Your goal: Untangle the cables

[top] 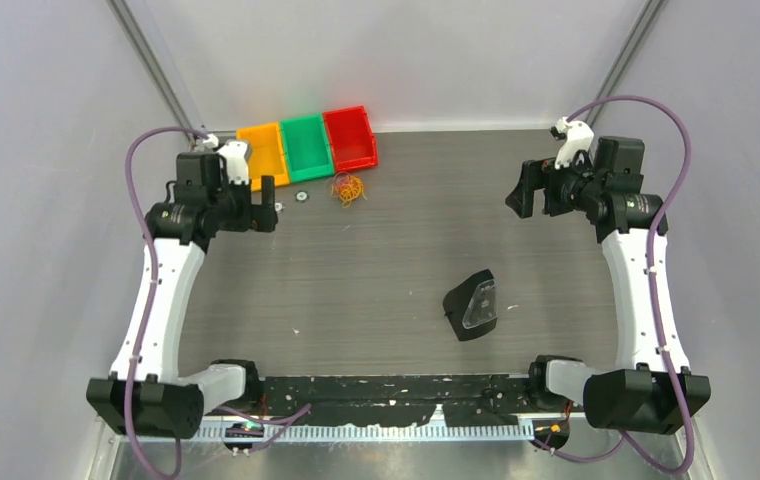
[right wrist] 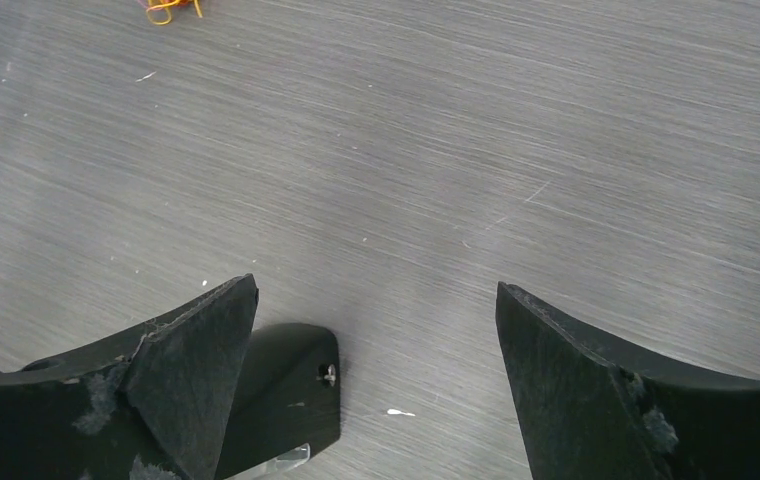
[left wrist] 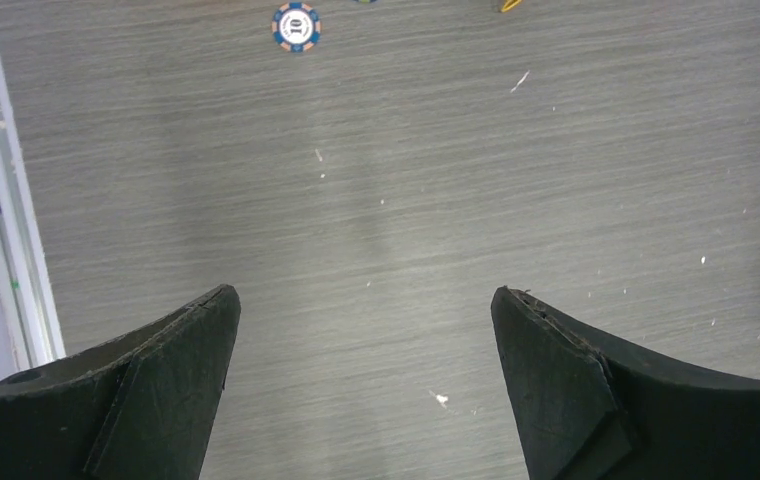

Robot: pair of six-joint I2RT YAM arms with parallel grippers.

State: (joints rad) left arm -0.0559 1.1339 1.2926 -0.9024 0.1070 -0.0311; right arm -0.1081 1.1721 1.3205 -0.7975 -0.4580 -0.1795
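Observation:
My left gripper has its fingers over bare table, so it should move outward and to the right in the top view, then down onto the near side of the tangle.
A small tangle of orange and yellow cables lies on the grey table in front of the red bin; its edge shows at the top of the right wrist view. My left gripper is open and empty at the far left, a short way left of the tangle. In the left wrist view its jaws stand wide apart over bare table. My right gripper is open and empty at the far right, well away from the tangle; its jaws stand wide apart.
Orange, green and red bins stand in a row at the back. A poker chip lies near the left gripper and shows in the left wrist view. A black wedge with a clear part sits at centre right.

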